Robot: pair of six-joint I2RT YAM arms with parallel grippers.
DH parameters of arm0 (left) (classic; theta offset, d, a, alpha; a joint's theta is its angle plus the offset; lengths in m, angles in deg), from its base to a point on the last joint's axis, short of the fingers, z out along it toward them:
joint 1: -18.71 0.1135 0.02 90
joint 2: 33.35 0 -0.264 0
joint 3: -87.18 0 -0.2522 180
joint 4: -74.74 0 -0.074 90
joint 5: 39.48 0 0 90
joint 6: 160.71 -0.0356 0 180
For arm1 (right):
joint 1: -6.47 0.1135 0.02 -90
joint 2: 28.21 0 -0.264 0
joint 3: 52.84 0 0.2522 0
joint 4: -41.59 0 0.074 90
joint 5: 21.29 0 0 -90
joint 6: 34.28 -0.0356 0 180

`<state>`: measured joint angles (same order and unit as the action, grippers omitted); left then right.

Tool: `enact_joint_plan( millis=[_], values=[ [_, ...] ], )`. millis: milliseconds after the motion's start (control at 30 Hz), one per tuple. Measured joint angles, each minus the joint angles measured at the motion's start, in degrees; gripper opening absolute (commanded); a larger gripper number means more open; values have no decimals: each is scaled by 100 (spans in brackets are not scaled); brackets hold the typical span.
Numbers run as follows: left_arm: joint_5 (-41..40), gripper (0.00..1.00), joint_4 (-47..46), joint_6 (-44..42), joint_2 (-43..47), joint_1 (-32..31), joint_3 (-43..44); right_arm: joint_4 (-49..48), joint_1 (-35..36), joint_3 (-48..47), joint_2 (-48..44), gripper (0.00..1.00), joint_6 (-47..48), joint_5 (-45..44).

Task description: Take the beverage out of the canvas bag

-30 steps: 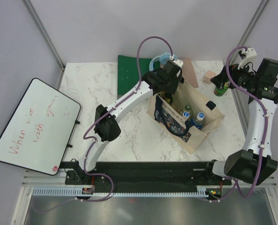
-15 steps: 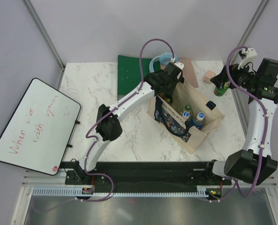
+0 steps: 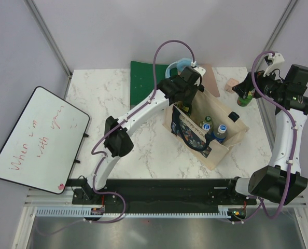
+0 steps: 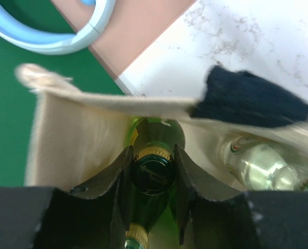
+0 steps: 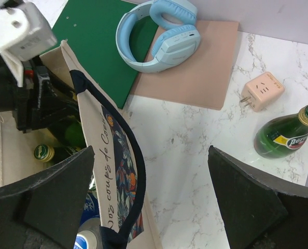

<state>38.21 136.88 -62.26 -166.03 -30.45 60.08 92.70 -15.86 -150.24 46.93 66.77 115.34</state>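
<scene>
My left gripper should rise out of the bag [image 3: 190,136], carry the bottle to the bare tabletop spot between whiteboard and green binder, lower and release it.
The beige canvas bag [image 3: 190,136] stands open at mid-table, its dark handle [image 4: 250,104] draped over the rim. My left gripper [image 3: 186,106] reaches down into the bag's far corner. In the left wrist view that gripper [image 4: 153,149] is shut on the neck of a green glass bottle [image 4: 153,174], one finger pressed against each side just under the cap. Other drinks stand in the bag: a green-capped bottle [image 3: 207,123], a blue-capped one [image 3: 220,130] and a clear one [image 4: 257,166]. My right gripper [image 5: 151,155] hangs open and holds nothing, above the table to the right of the bag.
A green Perrier bottle [image 5: 283,134] stands on the table at the back right, next to a pink plug adapter [image 5: 263,91]. Blue headphones [image 5: 159,33] lie across a green binder [image 3: 146,78] and a pink board [image 5: 195,67]. A whiteboard [image 3: 37,140] overhangs the left edge.
The left gripper's fingers have closed in on the green bottle's neck, and the left arm shifted slightly at the bag's far corner. The right arm has not moved.
</scene>
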Motion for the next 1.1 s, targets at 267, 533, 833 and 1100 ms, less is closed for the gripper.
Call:
enact_joint_plan(
  millis=[267, 533, 833, 1100],
  values=[
    [146, 2, -26, -216, 1036, -11, 0, 4, 0, -11, 0, 98, -57, 258],
    [9, 2, -225, -420, 2109, -7, 11, 90, 149, -20, 0, 98, -50, 415],
    [-83, 2, -304, -448, 2605, 466, 22, 177, 739, -243, 37, 98, 74, 411],
    [-179, 2, -426, -446, 3047, 1405, -706, 262, 1668, -501, 105, 98, 273, 385]
  ],
)
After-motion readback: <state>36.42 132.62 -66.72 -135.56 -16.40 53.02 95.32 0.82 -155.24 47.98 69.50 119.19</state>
